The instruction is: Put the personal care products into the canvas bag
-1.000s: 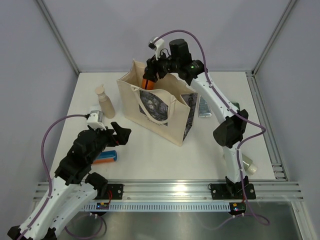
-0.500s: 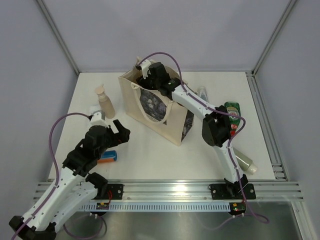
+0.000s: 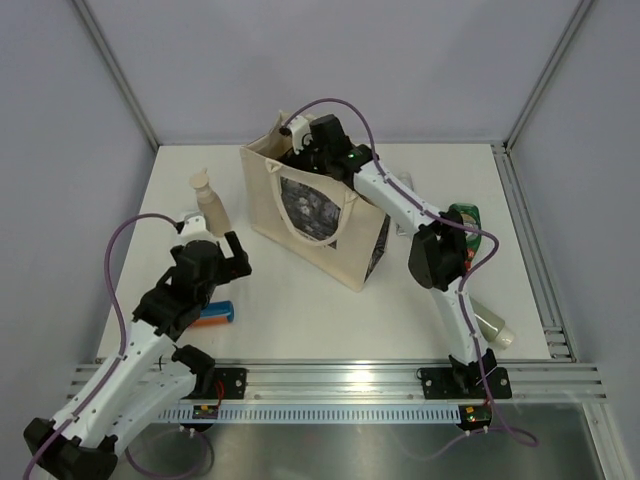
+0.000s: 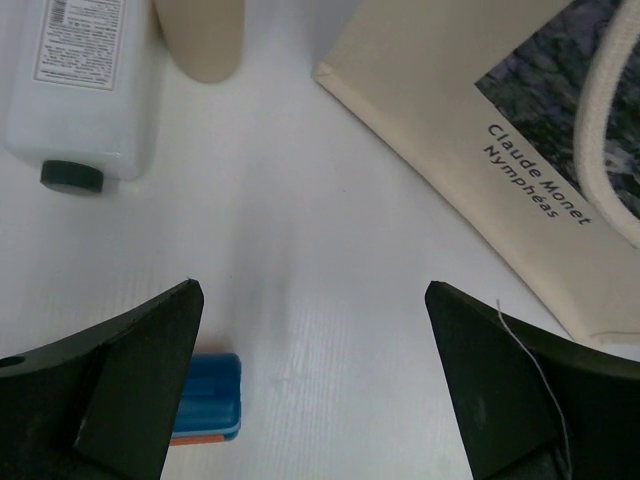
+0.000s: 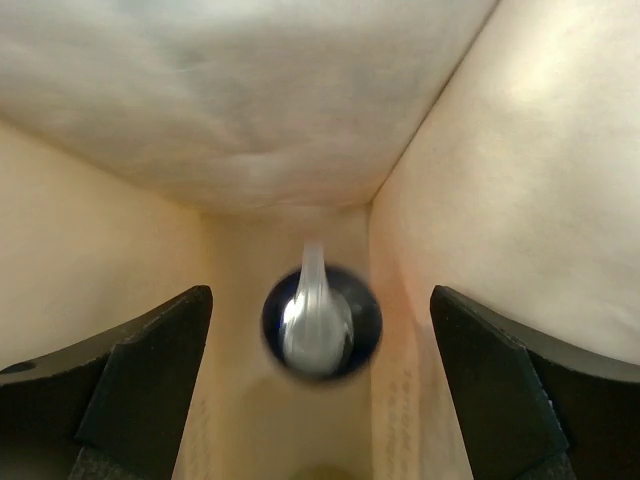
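Observation:
My left gripper will next move, open, away from my base past the white bottle's cap, then go down around the beige bottle's pump top.
The cream canvas bag (image 3: 330, 235) stands open at the table's middle. My right gripper (image 3: 303, 157) is open, down inside the bag's mouth. In the right wrist view it (image 5: 320, 292) hangs between the cloth walls. Below it is the blurred dark, silvery top of the orange spray bottle (image 5: 320, 322), not held. My left gripper (image 3: 210, 245) is open and empty, low over the table left of the bag (image 4: 470, 120). The blue-orange cylinder (image 3: 213, 314) lies near its left finger (image 4: 205, 395). The beige bottle (image 3: 210, 205) and white bottle (image 3: 190, 222) are ahead.
A green red-capped bottle (image 3: 466, 217) and a sage-green bottle (image 3: 492, 324) lie right of the right arm. In the left wrist view the white bottle (image 4: 85, 80) has a dark cap, and the beige bottle's base (image 4: 200, 40) stands beside it. The table's back wall is just behind the bag.
My right gripper has carried the orange spray bottle down into the bag and let it go. My left gripper has turned and moved a little toward the white bottle.

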Controlling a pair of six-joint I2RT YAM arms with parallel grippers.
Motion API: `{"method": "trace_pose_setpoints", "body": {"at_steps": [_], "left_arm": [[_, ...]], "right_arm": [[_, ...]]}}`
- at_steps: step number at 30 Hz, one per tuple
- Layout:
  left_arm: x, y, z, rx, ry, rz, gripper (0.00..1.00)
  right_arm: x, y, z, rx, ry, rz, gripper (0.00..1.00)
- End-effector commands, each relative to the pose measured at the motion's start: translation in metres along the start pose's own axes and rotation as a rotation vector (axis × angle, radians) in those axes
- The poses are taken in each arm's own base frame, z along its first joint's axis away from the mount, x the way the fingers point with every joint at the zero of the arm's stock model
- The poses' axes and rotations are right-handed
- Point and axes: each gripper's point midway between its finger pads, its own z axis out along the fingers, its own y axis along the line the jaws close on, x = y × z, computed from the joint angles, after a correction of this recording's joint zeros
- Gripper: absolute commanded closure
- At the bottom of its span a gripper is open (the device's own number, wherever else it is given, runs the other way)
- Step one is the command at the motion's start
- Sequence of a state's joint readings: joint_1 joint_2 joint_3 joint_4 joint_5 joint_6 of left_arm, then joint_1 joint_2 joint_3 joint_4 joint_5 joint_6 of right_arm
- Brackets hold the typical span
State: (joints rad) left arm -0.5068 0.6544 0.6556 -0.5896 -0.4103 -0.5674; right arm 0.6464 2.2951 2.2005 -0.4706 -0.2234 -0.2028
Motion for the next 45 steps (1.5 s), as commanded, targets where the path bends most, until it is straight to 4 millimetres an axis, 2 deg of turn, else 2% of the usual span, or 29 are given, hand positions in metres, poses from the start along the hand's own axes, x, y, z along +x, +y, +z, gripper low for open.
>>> {"method": "trace_pose_setpoints", "body": {"at_steps": [1, 2, 3, 4, 5, 6, 7, 8, 10, 12, 14, 16, 17, 18, 21, 22, 24, 25, 28, 30, 31, 36, 45], "left_arm": [[-0.047, -0.002, 0.009, -0.04, -0.101, 0.038, 0.01], [-0.063, 0.001, 0.009, -0.053, -0.115, 0.038, 0.01], [-0.066, -0.003, 0.013, -0.029, -0.1, 0.039, 0.01], [-0.066, -0.002, 0.022, -0.038, -0.071, 0.046, 0.01], [-0.083, 0.003, 0.025, -0.049, -0.092, 0.033, 0.01], [-0.086, 0.0, 0.029, -0.026, -0.072, 0.029, 0.01], [-0.09, 0.003, 0.034, -0.035, -0.061, 0.02, 0.01], [-0.099, 0.012, 0.045, -0.064, -0.05, -0.001, 0.01], [-0.104, 0.013, 0.056, -0.043, -0.022, -0.021, 0.01], [-0.108, 0.019, 0.076, -0.05, 0.006, -0.032, 0.02], [-0.111, 0.023, 0.097, -0.046, 0.013, -0.018, 0.04], [-0.111, 0.021, 0.108, -0.029, 0.018, 0.005, 0.04], [-0.109, 0.023, 0.119, -0.037, 0.025, 0.011, 0.05], [-0.11, 0.026, 0.123, -0.052, 0.022, 0.015, 0.05], [-0.107, 0.034, 0.137, -0.084, 0.025, 0.04, 0.05], [-0.104, 0.038, 0.141, -0.098, 0.027, 0.055, 0.05], [-0.107, 0.047, 0.146, -0.141, -0.001, 0.071, 0.05], [-0.103, 0.052, 0.149, -0.154, -0.002, 0.086, 0.05], [-0.111, 0.059, 0.156, -0.185, -0.065, 0.107, 0.04], [-0.117, 0.059, 0.163, -0.179, -0.106, 0.119, 0.04], [-0.113, 0.061, 0.166, -0.184, -0.095, 0.13, 0.05], [-0.114, 0.069, 0.194, -0.234, -0.065, 0.139, 0.05], [-0.117, 0.078, 0.207, -0.266, -0.09, 0.13, 0.11]], "right_arm": [[-0.091, 0.015, -0.098, -0.2, -0.197, -0.056, 0.01], [-0.111, 0.013, -0.126, -0.208, -0.244, -0.077, 0.01], [-0.115, 0.021, -0.142, -0.256, -0.25, -0.09, 0.0], [-0.128, 0.027, -0.167, -0.275, -0.286, -0.113, 0.01], [-0.139, 0.027, -0.187, -0.285, -0.313, -0.131, 0.0], [-0.139, 0.035, -0.204, -0.328, -0.312, -0.143, 0.01], [-0.151, 0.043, -0.231, -0.336, -0.35, -0.17, 0.01], [-0.151, 0.042, -0.244, -0.339, -0.357, -0.173, 0.01], [-0.151, 0.057, -0.28, -0.376, -0.381, -0.189, 0.0], [-0.146, 0.058, -0.3, -0.387, -0.393, -0.192, 0.0], [-0.13, 0.062, -0.319, -0.394, -0.388, -0.18, 0.0], [-0.112, 0.058, -0.333, -0.394, -0.373, -0.161, 0.01], [-0.101, 0.057, -0.335, -0.4, -0.354, -0.153, 0.01], [-0.092, 0.047, -0.339, -0.38, -0.341, -0.132, 0.01], [-0.061, 0.039, -0.343, -0.379, -0.302, -0.077, 0.01], [-0.047, 0.04, -0.341, -0.381, -0.282, -0.058, 0.0], [-0.035, 0.041, -0.345, -0.373, -0.274, -0.074, 0.01], [-0.022, 0.039, -0.34, -0.373, -0.25, -0.057, 0.01], [-0.004, 0.041, -0.338, -0.371, -0.229, -0.043, 0.02], [0.002, 0.043, -0.337, -0.378, -0.223, -0.033, 0.02], [0.004, 0.044, -0.338, -0.378, -0.221, -0.029, 0.02], [0.002, 0.047, -0.349, -0.369, -0.236, -0.033, 0.02], [0.003, 0.044, -0.353, -0.345, -0.244, -0.014, 0.02]]}}
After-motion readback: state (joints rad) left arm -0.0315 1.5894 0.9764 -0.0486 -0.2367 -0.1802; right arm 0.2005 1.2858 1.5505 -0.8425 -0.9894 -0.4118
